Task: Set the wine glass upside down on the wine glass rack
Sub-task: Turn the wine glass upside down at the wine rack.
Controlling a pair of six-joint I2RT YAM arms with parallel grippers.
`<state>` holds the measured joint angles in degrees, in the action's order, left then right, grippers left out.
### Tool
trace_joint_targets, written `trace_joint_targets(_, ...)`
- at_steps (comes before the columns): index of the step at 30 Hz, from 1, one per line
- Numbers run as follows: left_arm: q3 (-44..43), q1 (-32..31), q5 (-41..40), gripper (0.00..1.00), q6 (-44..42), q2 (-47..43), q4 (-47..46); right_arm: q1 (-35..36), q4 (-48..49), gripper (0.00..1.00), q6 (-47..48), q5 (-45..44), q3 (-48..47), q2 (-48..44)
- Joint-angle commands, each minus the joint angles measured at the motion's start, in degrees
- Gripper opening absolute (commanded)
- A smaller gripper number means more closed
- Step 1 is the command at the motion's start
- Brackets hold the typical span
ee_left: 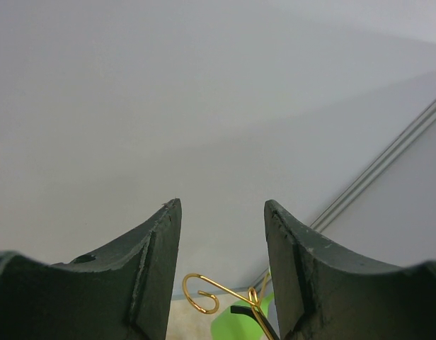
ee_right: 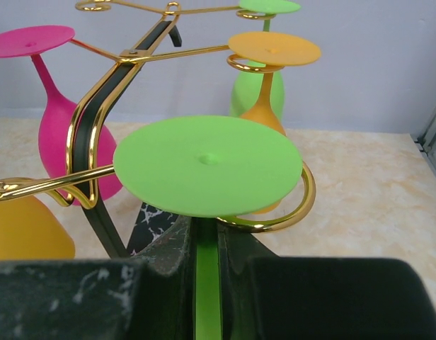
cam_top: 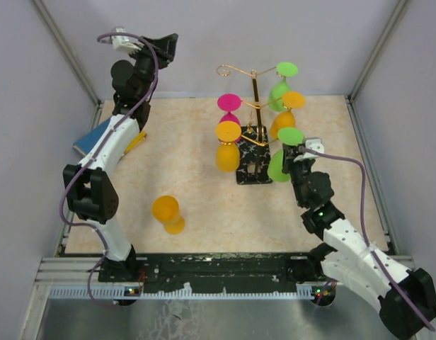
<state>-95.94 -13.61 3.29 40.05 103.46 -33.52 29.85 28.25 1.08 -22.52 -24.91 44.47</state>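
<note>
The robot's right gripper next needs to move toward the gold spiral [ee_right: 292,214], to its right in the wrist view, and let go of the stem, because the foot hangs over the spiral.
The gold wire wine glass rack [cam_top: 255,92] stands on its black marbled base [cam_top: 252,172] at mid-table. Pink [cam_top: 229,103], orange [cam_top: 228,132], orange [cam_top: 294,100] and green [cam_top: 287,69] glasses hang upside down on it. My right gripper [cam_top: 293,156] is shut on the stem [ee_right: 207,273] of a green wine glass [ee_right: 207,164], held upside down with its foot over a gold spiral [ee_right: 301,207] of the rack. An orange wine glass [cam_top: 167,212] sits on the table at front left. My left gripper [cam_top: 163,44] is open and empty, raised high at the back left; its view [ee_left: 223,212] shows a free gold spiral [ee_left: 199,293].
A blue flat object [cam_top: 93,136] and a yellow item [cam_top: 136,141] lie by the left wall under the left arm. Enclosure walls and metal posts ring the table. The right arm reaches in from the front right corner.
</note>
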Motion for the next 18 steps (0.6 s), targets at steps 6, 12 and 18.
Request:
trace_joint_targets(6,-1.8,0.5,1.2,0.56,0.7,1.0,-2.8,-0.1,8.6,0.0,1.6,-8.4,1.0,1.4)
trace_joint_targets(12,-2.0,0.7,1.4,0.56,0.8,1.1,-3.0,-0.1,7.6,0.0,2.3,-12.8,1.0,0.5)
trace_joint_targets(18,-1.7,0.9,1.4,0.56,0.9,0.9,-3.0,0.2,2.1,0.0,2.8,-11.8,1.0,-3.8)
